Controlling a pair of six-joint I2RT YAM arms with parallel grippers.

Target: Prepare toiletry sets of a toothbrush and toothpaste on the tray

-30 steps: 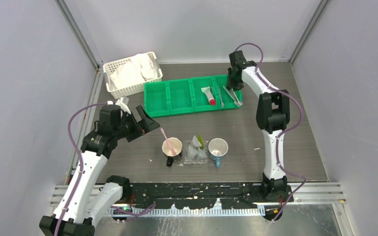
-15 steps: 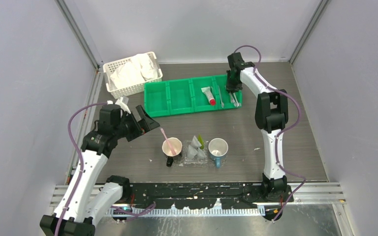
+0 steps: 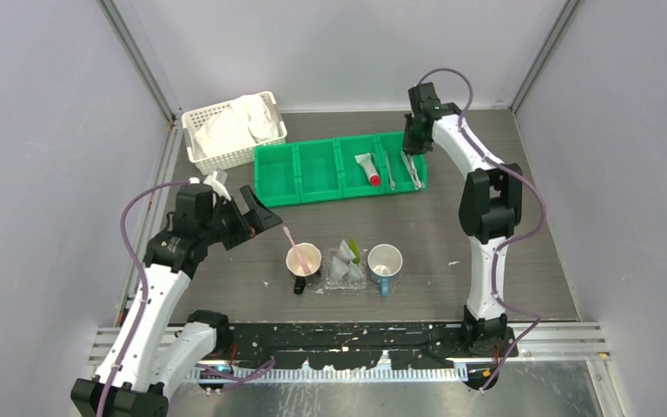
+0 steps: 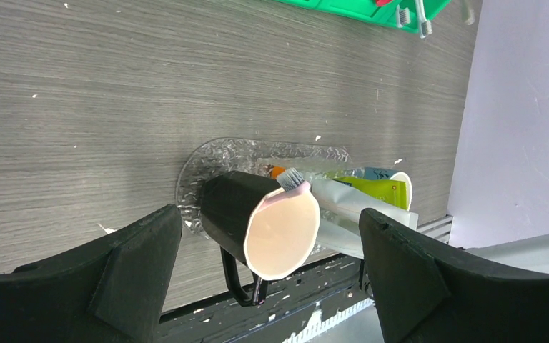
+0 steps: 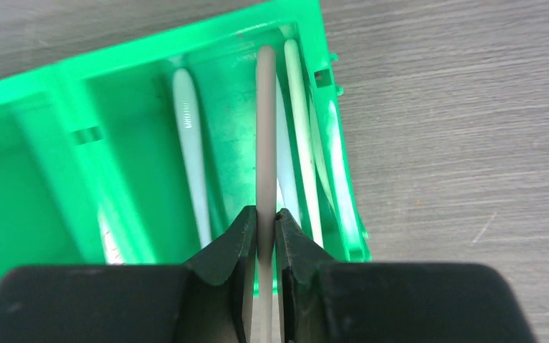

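Note:
My right gripper carries the grey toothbrush back over the mug's opening (image 3: 385, 259) next and releases it, since the blue-handled mug, still empty, stands back toward the base.
My right gripper (image 5: 264, 223) is shut on a slim grey toothbrush (image 5: 265, 136), held above the rightmost compartment of the green bin (image 3: 341, 168), where more pale toothbrushes (image 5: 302, 136) lie. The clear tray (image 4: 200, 161) holds a black mug (image 4: 261, 221) with a pink toothbrush (image 3: 290, 239) in it, a white tube (image 4: 343, 202) and a yellow-green tube (image 4: 375, 189) of toothpaste, and a blue-handled mug (image 3: 385, 261). My left gripper (image 3: 259, 215) is open, up and left of the black mug. Another white tube with a red cap (image 3: 368, 168) lies in the bin.
A white lattice basket (image 3: 231, 130) of white cloths stands at the back left, touching the bin's left end. Grey walls close in the table on both sides and behind.
My right gripper has risen slightly over the bin's right compartment with the grey toothbrush in it. The left arm has not moved.

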